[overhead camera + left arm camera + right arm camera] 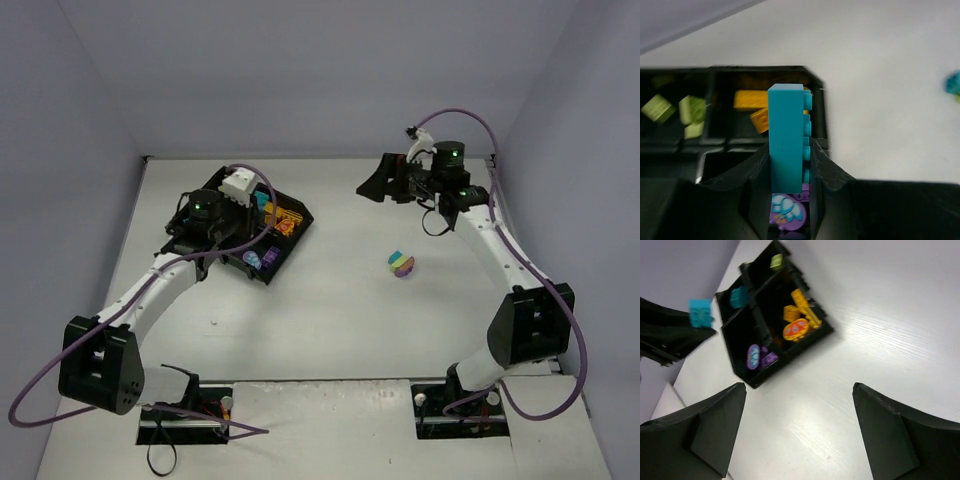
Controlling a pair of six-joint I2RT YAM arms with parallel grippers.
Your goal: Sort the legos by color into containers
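The brick in my left gripper goes left in the top view next, then down into the tray's teal section (665, 167) for release, since a teal piece lies there.
My left gripper (262, 206) is shut on a teal-blue brick (787, 140) and holds it upright above the black tray (300, 215). In the left wrist view, purple pieces (787, 210) lie straight below the brick, orange bricks (752, 100) beyond it and lime bricks (692, 110) at the far left. The right wrist view shows the tray (767, 376) with lime (776, 261), teal (737, 297), orange (797, 315) and purple (757, 357) compartments, and the held brick (700, 312). A small heap of loose legos (402, 264) lies on the table. My right gripper (385, 180) is open and empty, well above the table.
White table with grey walls at the back and both sides. The loose heap shows as a teal blur at the right edge of the left wrist view (954, 85). The right fingers (715, 425) frame bare table in front of the tray.
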